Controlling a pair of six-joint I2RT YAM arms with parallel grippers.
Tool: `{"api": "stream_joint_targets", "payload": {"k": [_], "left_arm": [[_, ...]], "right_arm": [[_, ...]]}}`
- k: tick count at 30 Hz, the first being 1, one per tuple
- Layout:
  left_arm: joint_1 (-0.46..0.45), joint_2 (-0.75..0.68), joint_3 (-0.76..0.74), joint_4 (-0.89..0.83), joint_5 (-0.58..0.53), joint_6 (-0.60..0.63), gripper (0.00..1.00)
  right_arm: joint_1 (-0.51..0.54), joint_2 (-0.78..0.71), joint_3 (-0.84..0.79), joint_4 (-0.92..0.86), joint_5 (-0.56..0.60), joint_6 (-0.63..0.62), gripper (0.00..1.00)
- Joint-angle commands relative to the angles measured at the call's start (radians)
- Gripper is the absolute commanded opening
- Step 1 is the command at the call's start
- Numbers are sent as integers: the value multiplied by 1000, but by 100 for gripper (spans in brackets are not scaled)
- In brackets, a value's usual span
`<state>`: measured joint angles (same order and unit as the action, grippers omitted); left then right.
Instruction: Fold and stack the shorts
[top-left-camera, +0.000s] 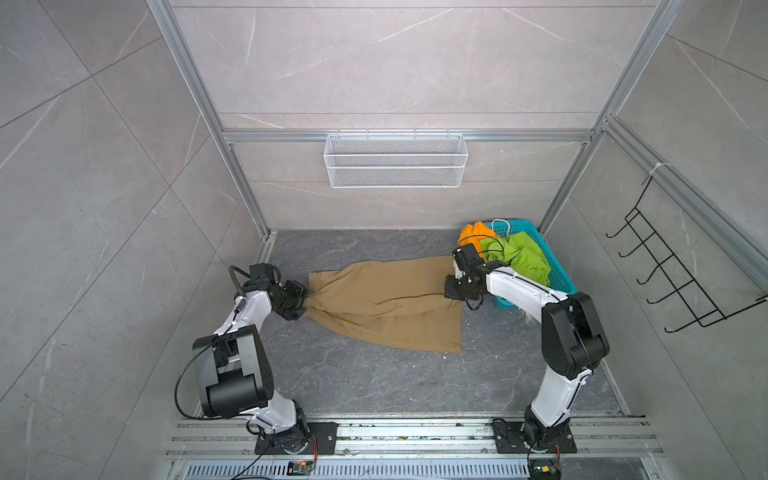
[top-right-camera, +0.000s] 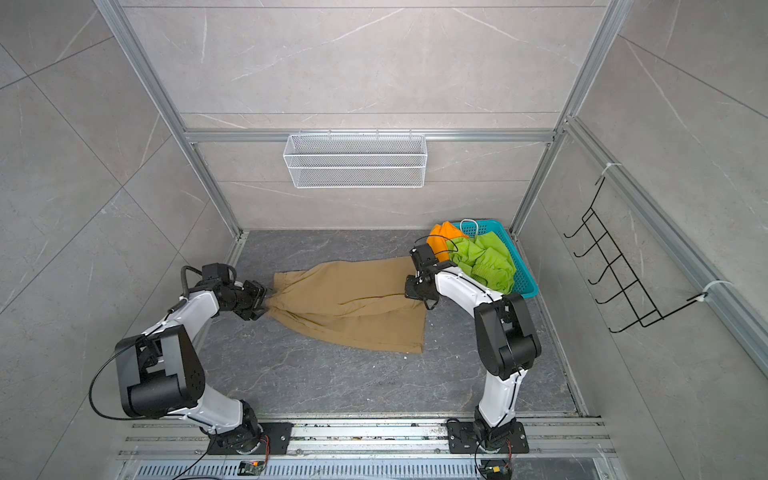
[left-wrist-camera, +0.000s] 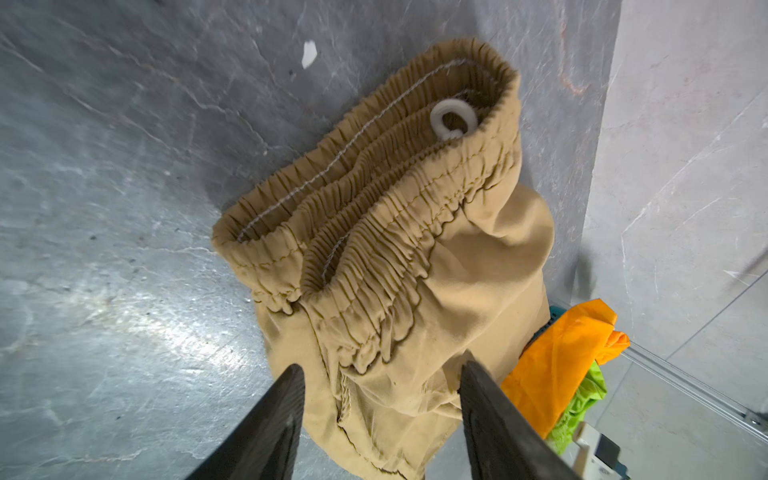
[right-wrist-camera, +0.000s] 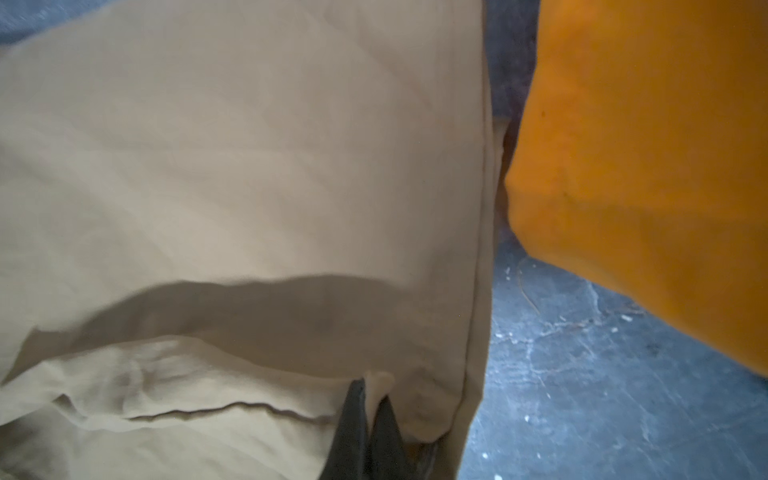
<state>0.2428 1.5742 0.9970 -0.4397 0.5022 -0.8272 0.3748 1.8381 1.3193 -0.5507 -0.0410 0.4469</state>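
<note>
The small fold's top lies short of the shorts' near edge, so my right gripper will pull back toward my base over the near leg's hem (top-left-camera: 456, 326) next and release it.
The khaki shorts (top-left-camera: 386, 303) (top-right-camera: 349, 303) lie spread on the dark floor, waistband to the left and legs to the right. My left gripper (top-left-camera: 305, 303) (left-wrist-camera: 382, 365) is open at the gathered waistband (left-wrist-camera: 415, 232), its fingers standing apart on either side of the cloth. My right gripper (top-left-camera: 451, 289) (right-wrist-camera: 372, 388) is shut on a small fold of the khaki shorts (right-wrist-camera: 249, 166) near the far leg's hem. The orange shorts (top-left-camera: 473, 235) (right-wrist-camera: 644, 166) and the lime green shorts (top-left-camera: 525, 257) are heaped in the teal basket (top-left-camera: 561, 278) behind the right arm.
A white wire basket (top-left-camera: 395, 160) hangs on the back wall. A black hook rack (top-left-camera: 673, 274) is fixed to the right wall. Aluminium frame posts stand at the floor's back corners, and a metal rail runs along the front where both arm bases sit.
</note>
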Motion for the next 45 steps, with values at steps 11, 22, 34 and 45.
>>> {"api": "stream_joint_targets", "payload": {"k": [11,22,34,45], "left_arm": [[6,115,2,120,-20,3,15],[36,30,141,6,-25,72,0],[74,41,-61,86,15,81,0],[69,22,-89,88,11,91,0]], "right_arm": [[6,-71,-14,-12,-8,-27,0],[57,-348,-78,-77,-10,2,0],[159,-231,-396,129,22,105,0],[148,-279,-360,57,80,45,13]]}}
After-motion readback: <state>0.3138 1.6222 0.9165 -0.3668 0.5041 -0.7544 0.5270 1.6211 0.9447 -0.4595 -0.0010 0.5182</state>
